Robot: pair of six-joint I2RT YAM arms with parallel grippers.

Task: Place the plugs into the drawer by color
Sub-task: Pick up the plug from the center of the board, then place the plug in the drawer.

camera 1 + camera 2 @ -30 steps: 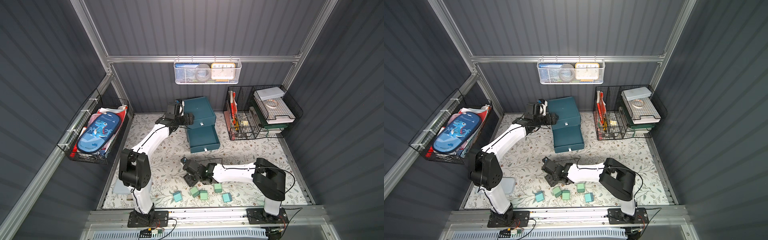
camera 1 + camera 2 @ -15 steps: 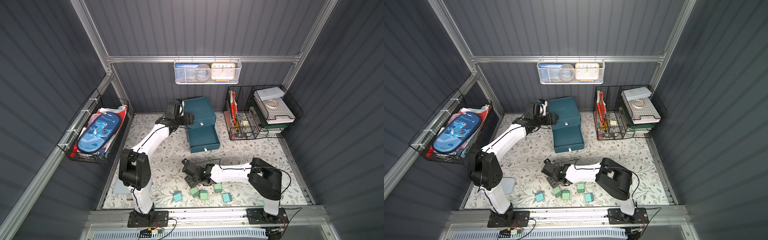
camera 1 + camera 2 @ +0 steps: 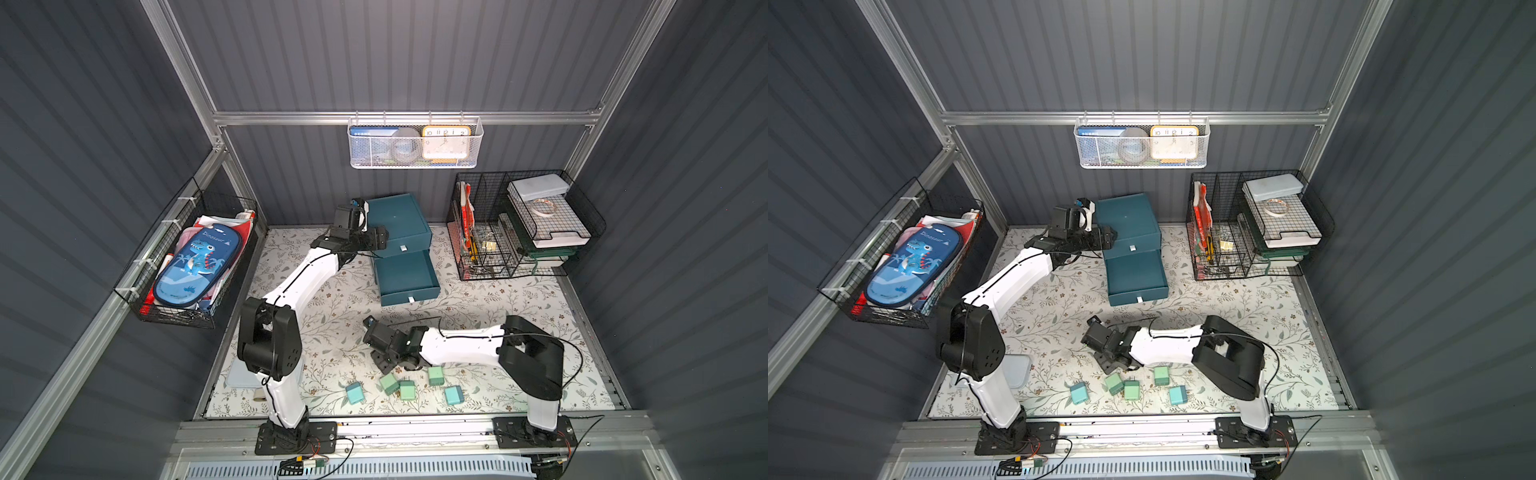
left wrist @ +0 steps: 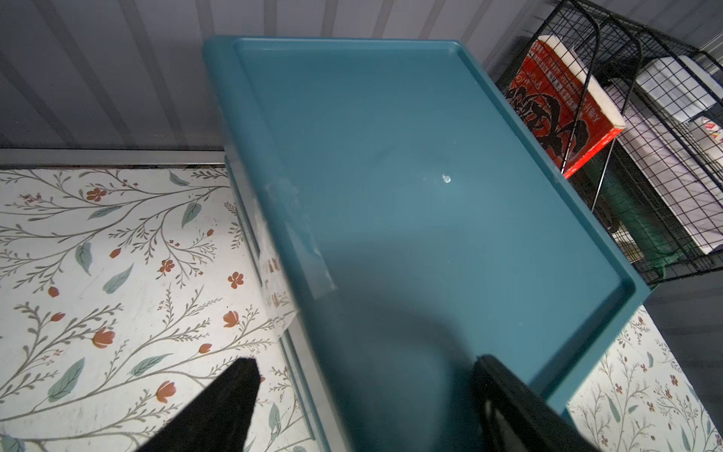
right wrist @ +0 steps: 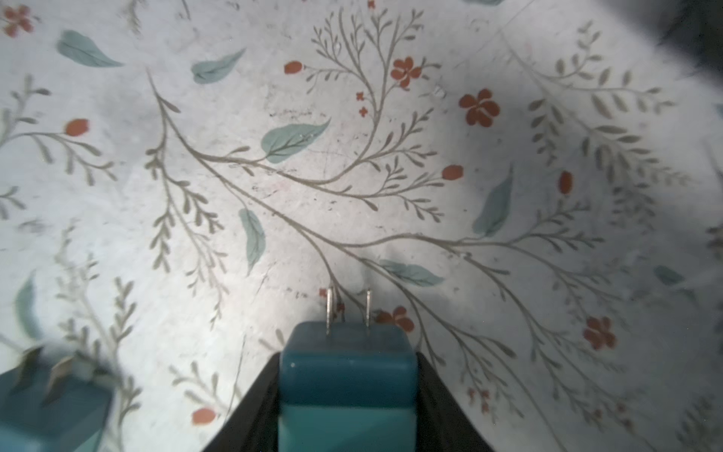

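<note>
The right gripper moves the plug up, outward and down next into the lower drawer's near corner (image 3: 422, 284) by the wire rack and releases, since that drawer's open.
My right gripper (image 5: 348, 360) is shut on a light blue plug (image 5: 348, 391), whose prongs point away over the floral mat. In both top views it sits low over the mat (image 3: 384, 362), just behind the loose plugs. Three mint green plugs (image 3: 389, 383) (image 3: 407, 390) (image 3: 435, 375) and two light blue ones (image 3: 355, 392) (image 3: 453, 395) lie near the front edge. The dark teal drawer cabinet (image 3: 401, 220) stands at the back, with a lower drawer (image 3: 405, 274) pulled out. My left gripper (image 4: 365, 364) is open at the cabinet's top left edge, holding nothing.
A black wire rack (image 3: 519, 232) with papers and trays stands at the back right. A wire basket with a dinosaur pencil case (image 3: 191, 266) hangs on the left wall. A white mesh basket (image 3: 415, 141) hangs on the back wall. A pale lid (image 3: 241, 376) lies by the left arm's base.
My right gripper has dropped slightly toward the front and its jaws have closed onto the light blue plug. The left arm has not moved.
</note>
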